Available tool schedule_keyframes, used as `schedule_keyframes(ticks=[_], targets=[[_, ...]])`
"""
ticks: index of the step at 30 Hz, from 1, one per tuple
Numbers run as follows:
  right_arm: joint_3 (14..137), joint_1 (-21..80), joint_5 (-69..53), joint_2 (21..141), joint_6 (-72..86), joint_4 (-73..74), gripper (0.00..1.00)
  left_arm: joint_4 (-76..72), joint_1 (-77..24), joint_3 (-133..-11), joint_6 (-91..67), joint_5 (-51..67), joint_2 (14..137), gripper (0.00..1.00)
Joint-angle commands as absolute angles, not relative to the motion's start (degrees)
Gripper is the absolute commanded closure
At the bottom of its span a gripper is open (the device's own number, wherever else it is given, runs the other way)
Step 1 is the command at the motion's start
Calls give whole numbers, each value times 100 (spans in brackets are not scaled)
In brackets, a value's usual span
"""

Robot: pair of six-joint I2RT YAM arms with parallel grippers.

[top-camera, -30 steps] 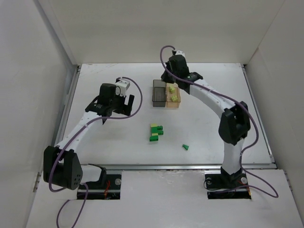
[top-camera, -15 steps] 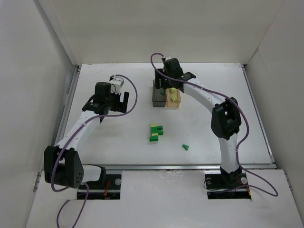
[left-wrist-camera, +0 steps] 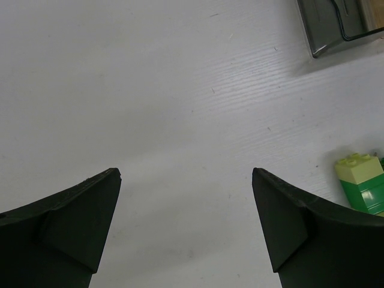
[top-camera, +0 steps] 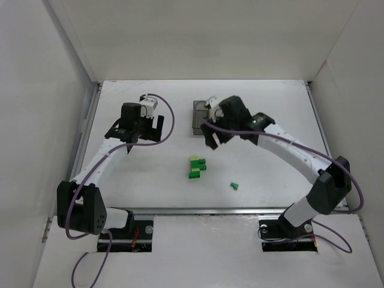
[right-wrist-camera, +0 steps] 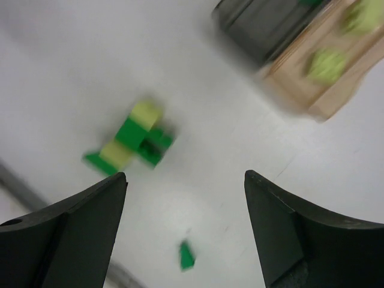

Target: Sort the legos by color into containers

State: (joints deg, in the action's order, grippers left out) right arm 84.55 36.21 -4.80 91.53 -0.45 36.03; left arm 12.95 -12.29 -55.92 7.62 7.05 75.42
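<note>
The lone dark green lego has bare table on every side. My right gripper will move back toward the front bar and down over it next.
A cluster of dark green and pale yellow-green legos (top-camera: 197,167) lies mid-table, and it shows blurred in the right wrist view (right-wrist-camera: 132,141) and at the edge of the left wrist view (left-wrist-camera: 360,186). One dark green lego (top-camera: 234,185) (right-wrist-camera: 186,255) lies alone, nearer the front. The smoky dark grey container (top-camera: 198,117) (right-wrist-camera: 264,30) adjoins the orange-tan container (right-wrist-camera: 318,78), which holds two pale legos (right-wrist-camera: 327,60); from above my right wrist covers it. My right gripper (top-camera: 215,137) (right-wrist-camera: 186,175) hangs open and empty just in front of the containers. My left gripper (top-camera: 137,133) (left-wrist-camera: 186,174) is open over bare table to their left.
White walls enclose the table on the left, back and right. A metal rail (top-camera: 228,210) runs along the front edge. Purple cables loop off both arms. The dark container's corner (left-wrist-camera: 336,24) shows at the top right of the left wrist view.
My right gripper has gone from shut to open and has swung from above the containers toward the front of them. The left arm has shifted only slightly.
</note>
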Motion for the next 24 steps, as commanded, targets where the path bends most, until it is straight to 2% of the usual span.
schedule_keyframes(ticks=[1,3,7,13,18,24], targets=[[7412,4209,-492,8748,-144,4701,15,1195,-1248,-5713,782,808,7383,11],[6850,4210,-431,8518,192,4825,15,1143,-1248,-5661,730,861,7383,11],[7039,4280,-281,8438,746,4939,15,1090,-1248,-5660,677,966,7383,11],[6857,4332,-238,9465,2000,5607,15,1090,-1371,-5608,677,967,7155,11],[6241,4395,-106,9194,2688,5152,15,1037,-1371,-5494,677,967,6988,11],[6240,4395,185,9316,2515,4896,15,1037,-1371,-5388,729,1019,6865,11]])
